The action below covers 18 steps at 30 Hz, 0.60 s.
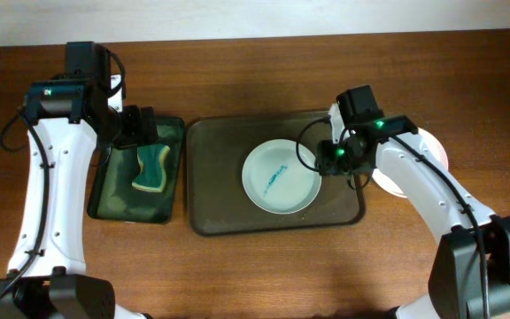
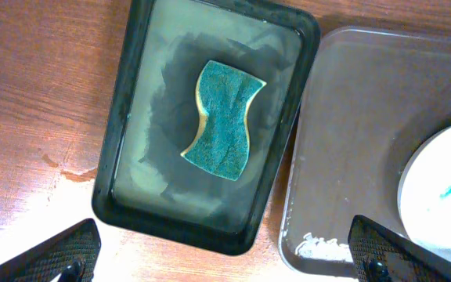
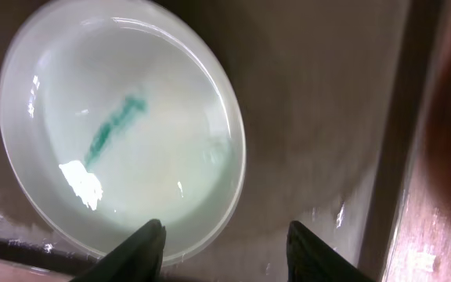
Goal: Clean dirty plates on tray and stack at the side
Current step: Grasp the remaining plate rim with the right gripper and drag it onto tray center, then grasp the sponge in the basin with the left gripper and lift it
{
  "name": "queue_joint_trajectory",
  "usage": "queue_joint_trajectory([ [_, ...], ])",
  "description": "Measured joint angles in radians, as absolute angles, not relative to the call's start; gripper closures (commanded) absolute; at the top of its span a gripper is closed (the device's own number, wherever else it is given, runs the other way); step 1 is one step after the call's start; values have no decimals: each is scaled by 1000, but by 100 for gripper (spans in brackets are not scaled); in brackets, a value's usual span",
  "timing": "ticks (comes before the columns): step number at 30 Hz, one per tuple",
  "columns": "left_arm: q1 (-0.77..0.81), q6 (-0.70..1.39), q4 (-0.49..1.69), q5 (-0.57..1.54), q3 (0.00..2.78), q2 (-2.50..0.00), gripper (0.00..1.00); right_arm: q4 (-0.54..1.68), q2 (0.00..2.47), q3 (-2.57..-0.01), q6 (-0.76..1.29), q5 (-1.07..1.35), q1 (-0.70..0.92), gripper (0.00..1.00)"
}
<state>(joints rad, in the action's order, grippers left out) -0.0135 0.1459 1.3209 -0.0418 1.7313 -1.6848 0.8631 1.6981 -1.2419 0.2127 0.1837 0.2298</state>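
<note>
I will next move my right gripper down to close on the smeared plate's rim facing the table plate [image 1: 320, 183] [image 3: 227, 210], because that rim is below my open fingers, with one on each side of it.
A white plate [image 1: 281, 175] with a teal smear lies on the brown tray [image 1: 215, 186]. It also shows in the right wrist view [image 3: 124, 133]. My right gripper [image 3: 225, 247] is open at the plate's right rim, one finger over the rim and one over the tray floor. A teal and yellow sponge [image 1: 151, 168] lies in a dark green basin [image 1: 118, 204], also seen in the left wrist view [image 2: 224, 121]. My left gripper [image 2: 225, 254] is open and empty above the basin's edge. A white plate [image 1: 428, 164] lies on the table right of the tray, partly hidden by the right arm.
The brown tray's rim [image 2: 304, 157] lies right beside the green basin [image 2: 124, 117]. Bare wooden table [image 1: 255, 266] spreads in front of both and to the far left.
</note>
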Motion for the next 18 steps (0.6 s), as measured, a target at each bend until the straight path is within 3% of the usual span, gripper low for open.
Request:
queue_joint_trajectory([
  [4,-14,146,1320,-41,1731,-1685,1,894,1716,-1234,332,190,230,64],
  [8,-14,146,1313,-41,1731,-1685,1,851,1819,-1209,364,200,230,66],
  [14,-14,146,1318,-7,1731,-1685,0,810,1915,-1204,378,208,230,96],
  [18,-14,146,1319,12,1731,-1685,0,769,1915,-1204,360,184,228,96],
])
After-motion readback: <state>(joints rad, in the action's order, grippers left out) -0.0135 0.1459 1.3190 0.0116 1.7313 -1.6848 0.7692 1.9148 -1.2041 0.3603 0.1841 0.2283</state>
